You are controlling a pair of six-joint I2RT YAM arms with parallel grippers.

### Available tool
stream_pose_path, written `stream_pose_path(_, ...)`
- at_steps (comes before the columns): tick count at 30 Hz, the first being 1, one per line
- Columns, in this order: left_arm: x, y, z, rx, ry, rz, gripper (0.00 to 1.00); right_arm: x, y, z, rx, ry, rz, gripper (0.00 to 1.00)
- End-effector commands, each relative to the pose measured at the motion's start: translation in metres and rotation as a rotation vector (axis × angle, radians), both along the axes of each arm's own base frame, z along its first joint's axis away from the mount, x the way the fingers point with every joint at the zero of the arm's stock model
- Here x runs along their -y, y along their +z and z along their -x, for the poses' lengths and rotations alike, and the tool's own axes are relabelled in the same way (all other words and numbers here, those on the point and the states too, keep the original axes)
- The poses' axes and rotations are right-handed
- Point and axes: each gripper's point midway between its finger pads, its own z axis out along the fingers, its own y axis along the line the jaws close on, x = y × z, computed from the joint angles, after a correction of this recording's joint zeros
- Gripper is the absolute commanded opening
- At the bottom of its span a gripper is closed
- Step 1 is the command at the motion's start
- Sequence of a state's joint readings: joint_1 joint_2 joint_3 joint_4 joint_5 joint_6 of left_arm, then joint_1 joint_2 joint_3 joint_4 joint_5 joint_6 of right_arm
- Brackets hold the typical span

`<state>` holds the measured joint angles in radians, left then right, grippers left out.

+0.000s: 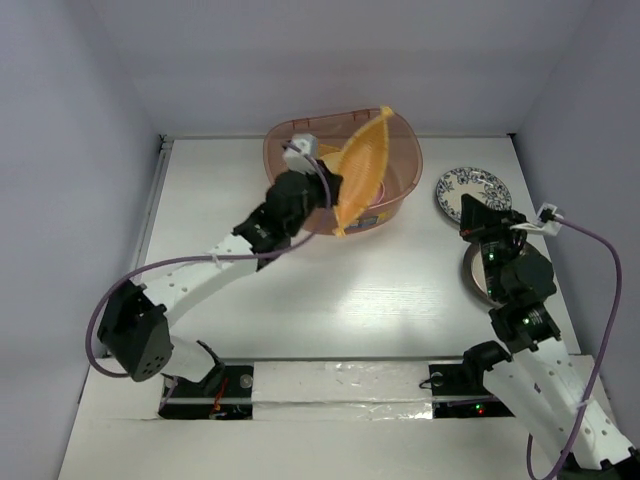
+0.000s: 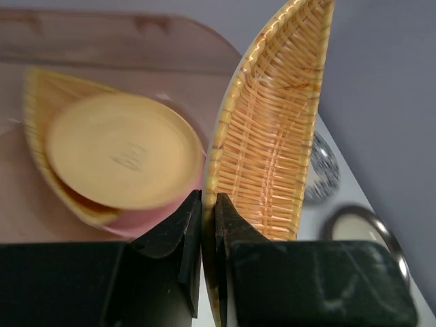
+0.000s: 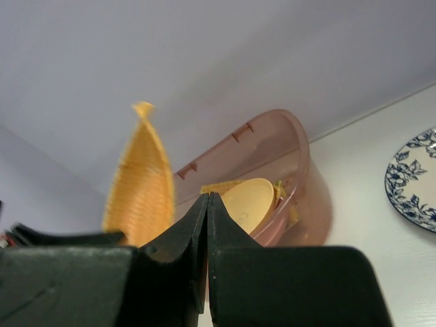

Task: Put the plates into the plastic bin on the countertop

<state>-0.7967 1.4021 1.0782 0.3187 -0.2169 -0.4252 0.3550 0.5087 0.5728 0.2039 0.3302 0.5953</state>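
My left gripper goes down and left in the overhead view next, over the round yellow-orange plate [image 1: 331,162] [image 2: 125,151], as its leaf-shaped plate still hangs above the bin.
My left gripper [image 1: 333,192] [image 2: 208,201] is shut on the rim of an orange-tan leaf-shaped plate [image 1: 365,160] [image 2: 272,129], holding it on edge over the plastic bin [image 1: 410,150] [image 2: 102,41]. Inside the bin a round yellow-orange plate [image 2: 122,150] lies on a pink plate [image 2: 150,221] and a second leaf-shaped plate [image 2: 37,116]. On the countertop [image 1: 350,290], right of the bin, are the blue-and-white floral plate [image 1: 472,190] [image 3: 412,180] and the metal-rimmed plate [image 1: 476,278] [image 2: 357,228], which is partly hidden by my right arm. My right gripper [image 1: 473,213] [image 3: 208,201] is shut and holds nothing, just above the floral plate's near edge.
Pale walls close the countertop at the back and both sides. The white strip with both arm bases [image 1: 340,385] runs along the near edge. A purple cable [image 1: 600,250] loops off the right arm.
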Motion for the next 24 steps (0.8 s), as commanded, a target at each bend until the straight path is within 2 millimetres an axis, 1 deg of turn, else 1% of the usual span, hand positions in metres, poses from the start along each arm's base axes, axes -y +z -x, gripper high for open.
stream_pose_path(1,-0.041,0.009,-0.052,0.001,0.133,0.051,0.00,-0.002,-0.005,-0.008,-0.013,-0.003,0.003,0.04)
stream_pose_path(2,-0.044,0.002,-0.061,-0.021,0.138,0.031,0.00,-0.004,-0.008,-0.012,-0.027,0.000,0.007,0.04)
stream_pose_path(3,-0.043,-0.017,-0.074,-0.061,0.150,-0.005,0.00,-0.006,-0.008,-0.012,-0.028,0.006,0.011,0.04)
stream_pose_path(4,-0.041,-0.004,-0.086,-0.048,0.149,0.002,0.00,-0.006,-0.008,-0.013,-0.028,0.007,0.011,0.04)
stream_pose_path(5,-0.044,-0.013,-0.095,-0.073,0.155,-0.021,0.00,-0.006,-0.008,-0.013,-0.029,0.009,0.013,0.04)
stream_pose_path(6,-0.040,-0.032,-0.107,-0.109,0.153,-0.048,0.00,-0.006,-0.007,-0.013,-0.026,0.009,0.012,0.04)
stream_pose_path(7,-0.038,-0.020,-0.117,-0.094,0.156,-0.037,0.00,-0.006,-0.008,-0.013,-0.026,0.008,0.015,0.04)
stream_pose_path(8,-0.043,-0.024,-0.126,-0.104,0.169,-0.044,0.00,-0.006,-0.008,-0.013,-0.026,0.009,0.019,0.05)
stream_pose_path(9,-0.042,-0.026,-0.138,-0.105,0.177,-0.044,0.00,-0.006,-0.008,-0.013,-0.027,0.007,0.019,0.05)
stream_pose_path(11,-0.045,-0.032,-0.149,-0.126,0.187,-0.044,0.00,-0.007,-0.008,-0.013,-0.030,0.010,0.022,0.05)
stream_pose_path(12,-0.045,-0.042,-0.156,-0.146,0.190,-0.049,0.00,-0.007,-0.009,-0.014,-0.033,0.010,0.023,0.05)
stream_pose_path(13,-0.049,-0.036,-0.163,-0.140,0.199,-0.041,0.00,-0.007,-0.008,-0.014,-0.031,0.010,0.023,0.05)
stream_pose_path(14,-0.048,-0.049,-0.164,-0.171,0.199,-0.062,0.07,-0.007,-0.008,-0.014,-0.033,0.011,0.023,0.05)
stream_pose_path(15,-0.050,-0.048,-0.167,-0.169,0.216,-0.069,0.15,-0.007,-0.009,-0.014,-0.036,0.010,0.024,0.05)
stream_pose_path(16,-0.053,-0.048,-0.168,-0.166,0.226,-0.078,0.36,-0.007,-0.008,-0.014,-0.033,0.010,0.023,0.05)
stream_pose_path(17,-0.055,-0.047,-0.168,-0.154,0.232,-0.084,0.45,-0.007,-0.009,-0.014,-0.034,0.008,0.023,0.05)
stream_pose_path(18,-0.058,-0.037,-0.165,-0.134,0.242,-0.075,0.51,-0.007,-0.009,-0.013,-0.033,0.008,0.023,0.05)
stream_pose_path(19,-0.062,-0.042,-0.160,-0.136,0.247,-0.080,0.60,-0.006,-0.008,-0.013,-0.030,0.008,0.022,0.05)
stream_pose_path(20,-0.064,-0.033,-0.158,-0.108,0.252,-0.061,0.63,-0.007,-0.007,-0.013,-0.030,0.010,0.021,0.05)
stream_pose_path(21,-0.069,-0.019,-0.153,-0.083,0.259,-0.045,0.64,-0.007,-0.007,-0.013,-0.030,0.010,0.022,0.05)
stream_pose_path(22,-0.072,-0.021,-0.148,-0.086,0.265,-0.049,0.64,-0.007,-0.007,-0.013,-0.028,0.011,0.022,0.05)
stream_pose_path(23,-0.070,-0.014,-0.142,-0.068,0.263,-0.044,0.64,-0.007,-0.007,-0.013,-0.030,0.010,0.022,0.05)
stream_pose_path(24,-0.075,0.004,-0.132,-0.027,0.286,-0.042,0.62,-0.006,-0.007,-0.012,-0.031,0.010,0.023,0.05)
